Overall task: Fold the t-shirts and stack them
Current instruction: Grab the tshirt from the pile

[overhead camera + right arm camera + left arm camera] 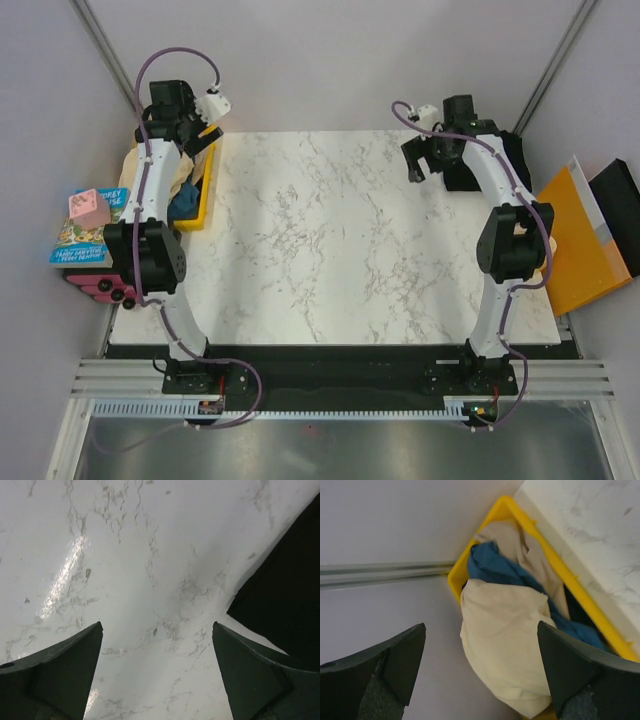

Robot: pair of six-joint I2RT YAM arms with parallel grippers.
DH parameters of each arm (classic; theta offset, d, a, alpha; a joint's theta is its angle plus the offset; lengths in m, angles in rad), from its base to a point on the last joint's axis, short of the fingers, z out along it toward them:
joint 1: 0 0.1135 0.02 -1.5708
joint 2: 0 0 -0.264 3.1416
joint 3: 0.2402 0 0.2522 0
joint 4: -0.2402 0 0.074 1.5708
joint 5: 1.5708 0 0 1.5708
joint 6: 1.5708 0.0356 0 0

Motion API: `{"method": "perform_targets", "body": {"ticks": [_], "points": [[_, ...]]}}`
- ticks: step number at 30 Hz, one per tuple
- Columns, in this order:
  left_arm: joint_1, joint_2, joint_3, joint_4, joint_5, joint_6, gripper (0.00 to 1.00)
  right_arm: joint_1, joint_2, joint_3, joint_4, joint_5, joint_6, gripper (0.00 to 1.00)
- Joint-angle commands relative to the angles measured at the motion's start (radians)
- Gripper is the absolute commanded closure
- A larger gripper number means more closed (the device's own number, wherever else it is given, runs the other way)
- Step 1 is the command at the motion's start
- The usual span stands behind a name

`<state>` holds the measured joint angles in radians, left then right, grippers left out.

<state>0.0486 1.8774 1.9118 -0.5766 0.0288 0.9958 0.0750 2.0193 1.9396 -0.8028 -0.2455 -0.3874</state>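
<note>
The left gripper moves down onto the bulging middle of the cream shirt (177,170) (507,634) next, since that lies on top of the teal-blue one.
A yellow crate (207,190) at the table's left edge holds crumpled t-shirts. In the left wrist view the cream-yellow shirt (505,645) bulges over the crate's rim (507,505). The teal-blue shirt (502,570) lies behind it, and a dark patch (577,612) deeper in may be the black shirt. My left gripper (198,132) (481,624) is open and empty above the cream shirt, not touching it. My right gripper (428,158) (157,623) is open and empty above bare marble at the far right.
An orange flat folder (580,240) and a black panel (618,200) lean off the table's right side. A flat black thing (285,595) lies beside the right gripper; I cannot tell what it is. Books (85,240) and a pink block (88,207) sit left of the crate.
</note>
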Motion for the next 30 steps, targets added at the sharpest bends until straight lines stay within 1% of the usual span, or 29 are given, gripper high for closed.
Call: {"method": "perform_targets", "body": {"ticks": [1,2,3,4,5,7,9,13,18,25,26,28,29,30], "points": [[0.059,0.178,0.206,-0.137,-0.243,0.257,0.00,-0.006,0.045,0.108,-0.259,-0.034,-0.076,0.02],[0.068,0.208,0.231,-0.138,-0.275,0.300,0.00,-0.006,0.061,0.120,-0.250,-0.043,-0.077,0.02],[0.076,0.262,0.257,-0.140,-0.268,0.305,0.00,-0.006,0.068,0.140,-0.246,-0.043,-0.073,0.02],[0.094,0.282,0.315,-0.137,-0.253,0.297,0.00,-0.006,0.073,0.147,-0.239,-0.044,-0.070,0.02],[0.091,0.313,0.350,-0.137,-0.271,0.270,0.00,-0.004,0.081,0.153,-0.230,-0.054,-0.070,0.02],[0.085,0.376,0.394,-0.141,-0.315,0.276,0.00,-0.004,0.079,0.151,-0.219,-0.057,-0.070,0.02],[0.082,0.387,0.376,-0.140,-0.343,0.287,0.00,-0.006,0.081,0.150,-0.208,-0.054,-0.070,0.02],[0.053,0.381,0.337,-0.141,-0.380,0.231,0.00,-0.006,0.072,0.147,-0.197,-0.054,-0.077,0.02],[0.053,0.367,0.259,-0.150,-0.343,0.158,0.01,-0.003,0.079,0.151,-0.188,-0.055,-0.079,0.02],[0.051,0.400,0.233,-0.169,-0.336,0.096,0.04,0.002,0.075,0.147,-0.187,-0.061,-0.082,0.02],[0.053,0.408,0.231,-0.172,-0.336,0.092,0.09,0.002,0.068,0.137,-0.187,-0.061,-0.085,0.02],[0.053,0.420,0.233,-0.175,-0.342,0.086,0.15,0.003,0.061,0.124,-0.184,-0.061,-0.087,0.02],[0.053,0.425,0.233,-0.177,-0.343,0.083,0.37,0.002,0.058,0.118,-0.180,-0.061,-0.087,0.02],[0.053,0.437,0.236,-0.178,-0.346,0.078,0.50,0.003,0.056,0.113,-0.177,-0.063,-0.082,0.02]]}}
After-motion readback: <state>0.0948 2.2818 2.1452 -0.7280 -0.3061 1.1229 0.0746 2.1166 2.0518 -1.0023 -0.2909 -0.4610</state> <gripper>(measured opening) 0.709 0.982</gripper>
